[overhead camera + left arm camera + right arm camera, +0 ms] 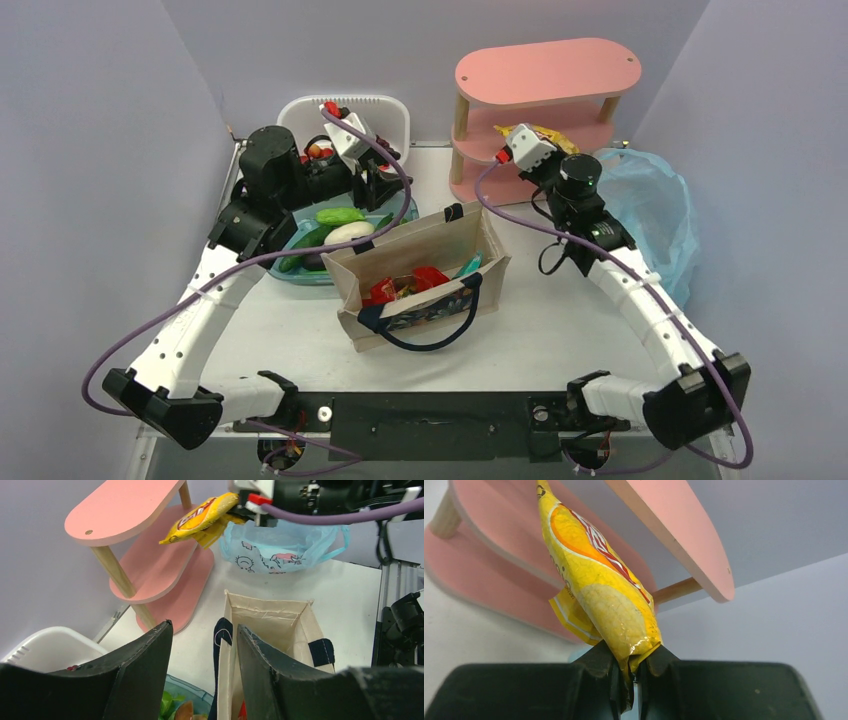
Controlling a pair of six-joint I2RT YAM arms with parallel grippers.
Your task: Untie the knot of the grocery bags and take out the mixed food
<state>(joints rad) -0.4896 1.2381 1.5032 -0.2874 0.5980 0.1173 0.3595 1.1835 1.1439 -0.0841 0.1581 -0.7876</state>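
My right gripper holds the packet and will reach outward, to its left in the top view, over the shelf's bare middle board (489,125) (506,522) and let the packet go.
The beige canvas tote (420,270) stands open at the table's middle, with red packets (415,280) and a teal packet (470,265) inside. My left gripper (204,626) is open, its fingers empty and well above the tote and the tub. My right gripper (629,662) is shut on a yellow snack packet (599,580) and holds it up by the pink shelf; the packet also shows in the top view (535,132). The light blue plastic bag (650,215) lies crumpled at the right. No tied knot shows on it.
A pink three-tier shelf (540,100) stands at the back right. A white slotted basket (345,115) sits at the back left. A clear teal tub (305,270) with green vegetables and a white oval vegetable (348,232) sits left of the tote.
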